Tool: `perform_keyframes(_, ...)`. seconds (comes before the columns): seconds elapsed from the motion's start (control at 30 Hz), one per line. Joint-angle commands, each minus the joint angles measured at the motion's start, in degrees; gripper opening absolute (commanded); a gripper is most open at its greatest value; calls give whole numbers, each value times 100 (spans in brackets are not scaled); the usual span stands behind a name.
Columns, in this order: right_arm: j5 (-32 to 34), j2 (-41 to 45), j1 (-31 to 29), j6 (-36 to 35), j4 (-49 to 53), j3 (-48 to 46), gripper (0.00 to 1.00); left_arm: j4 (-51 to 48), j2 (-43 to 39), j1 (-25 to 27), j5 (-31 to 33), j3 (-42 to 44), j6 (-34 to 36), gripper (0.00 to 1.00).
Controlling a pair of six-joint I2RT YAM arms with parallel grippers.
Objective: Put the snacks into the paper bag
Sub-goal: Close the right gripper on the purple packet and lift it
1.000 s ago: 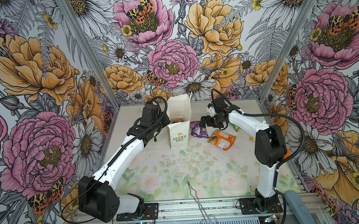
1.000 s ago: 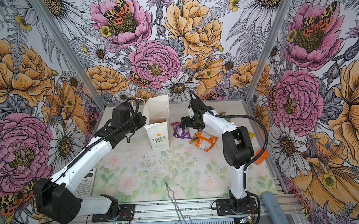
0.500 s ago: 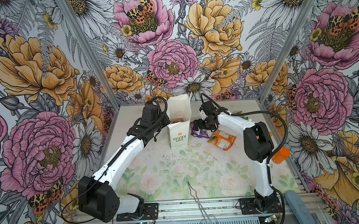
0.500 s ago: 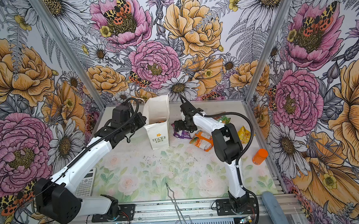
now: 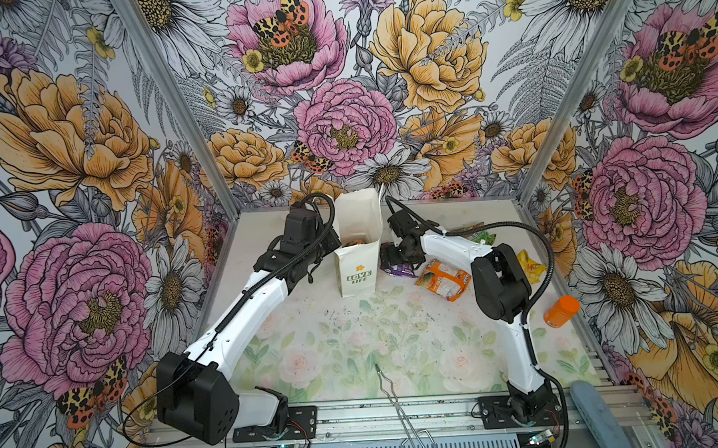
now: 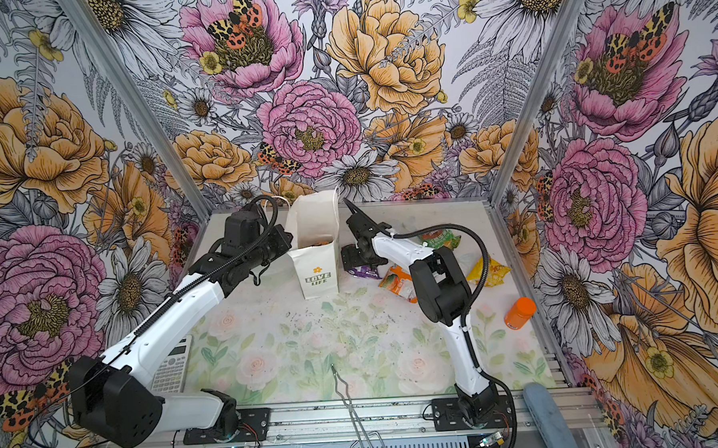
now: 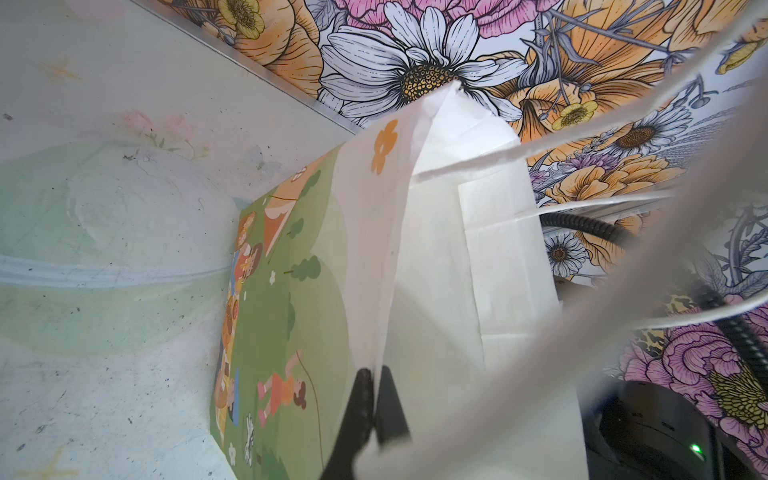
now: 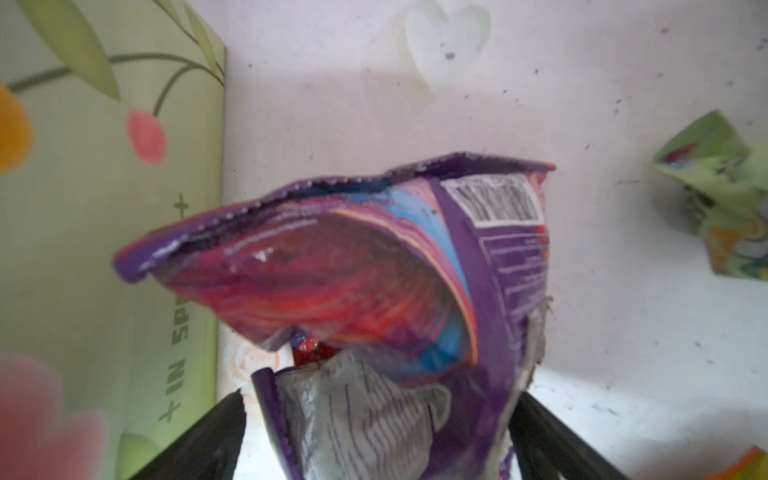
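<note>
The right gripper moves down a little next and closes on the crumpled purple packet, since the packet lies just below, already between the open fingers.
The white paper bag [image 5: 358,271] [image 6: 317,272] stands upright and open at the back middle, with something orange inside it. My left gripper [image 5: 336,247] [image 7: 376,376] is shut on the bag's left rim. Beside the bag's right side, my right gripper [image 5: 393,257] [image 6: 351,256] [image 8: 380,401] is low and open, its fingers either side of the crumpled purple packet [image 5: 404,270] [image 6: 364,270] [image 8: 374,266]. To the right lie an orange-and-white packet [image 5: 443,280] [image 6: 394,281], a green-and-orange packet [image 5: 476,235] [image 6: 442,240] [image 8: 723,199] and a yellow packet [image 5: 530,267] [image 6: 489,271].
An orange bottle [image 5: 561,311] [image 6: 519,313] stands near the right wall. A white calculator [image 6: 172,366] lies under my left arm at the front left. Metal wire tongs [image 5: 391,392] [image 6: 348,396] lie at the front edge. The bag's green side [image 8: 104,249] is close to my right gripper.
My right arm has swung left towards the bag and brought its open gripper down around the purple packet. The orange bottle is now uncovered. The left arm and bag have not moved.
</note>
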State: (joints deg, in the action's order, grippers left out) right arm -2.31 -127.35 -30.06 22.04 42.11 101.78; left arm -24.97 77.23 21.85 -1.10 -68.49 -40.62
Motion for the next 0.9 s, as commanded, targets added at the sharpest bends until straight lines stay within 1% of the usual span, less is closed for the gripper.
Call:
perform_keyframes(0.0, 277, -292, -52, 63, -37, 81, 100, 180, -121, -40, -33, 66, -86, 0)
perform_keyframes(0.23, 474, -395, -61, 21, -36, -29, 98, 183, -132, -48, -21, 89, -95, 0)
perform_keyframes(0.33, 511, -413, -61, -19, -27, -64, 92, 179, -128, -49, -22, 82, -95, 0)
perform_keyframes(0.43, 480, -403, -61, -104, -27, -86, 84, 181, -129, -50, -21, 75, -95, 0)
perform_keyframes(0.57, 462, -333, -53, -209, -18, -99, 70, 185, -129, -38, -21, 80, -95, 0)
perform_keyframes(0.73, 274, -186, -26, -260, -26, -111, 48, 178, -103, -55, -31, 71, -104, 0)
perform_keyframes(0.87, -50, -42, 50, -266, -27, -90, 30, 178, -103, -31, -39, 70, -104, 0)
